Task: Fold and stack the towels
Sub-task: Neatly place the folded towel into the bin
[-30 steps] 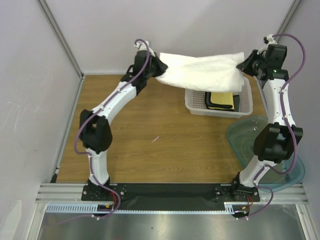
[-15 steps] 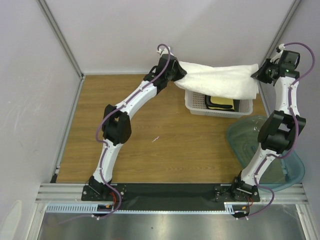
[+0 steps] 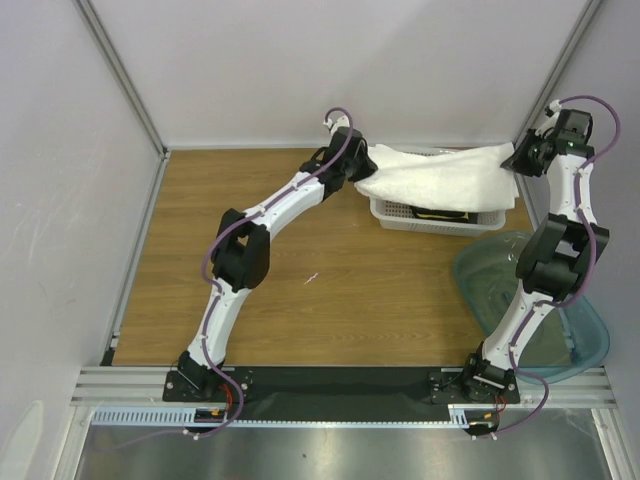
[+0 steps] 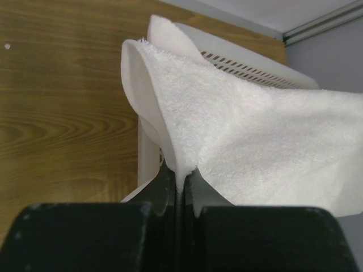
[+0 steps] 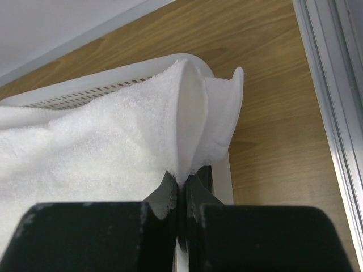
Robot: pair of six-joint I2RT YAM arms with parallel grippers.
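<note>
The white towel (image 3: 437, 180) already stretches across the basket's opening, so my left gripper needs to go down a little by the basket's end rim (image 3: 374, 208) and let go of the towel's corner there.
The large white towel (image 3: 437, 180) hangs stretched between both grippers over the white perforated basket (image 3: 395, 214) at the back right. My left gripper (image 3: 362, 172) is shut on the towel's left corner (image 4: 187, 130). My right gripper (image 3: 512, 160) is shut on its right corner (image 5: 187, 130). A sliver of the yellow towel (image 3: 440, 213) with its dark edge shows in the basket under the white towel. The dark grey towel is mostly hidden.
A clear blue-green plastic tub (image 3: 500, 285) lies on the table at the right, by the right arm. The wooden table (image 3: 300, 270) ends at the back wall and side rails (image 5: 334, 113), close to both grippers.
Both grippers have moved to the right and toward the front and lowered with the towel. It now sags onto the basket and hides most of the yellow towel.
</note>
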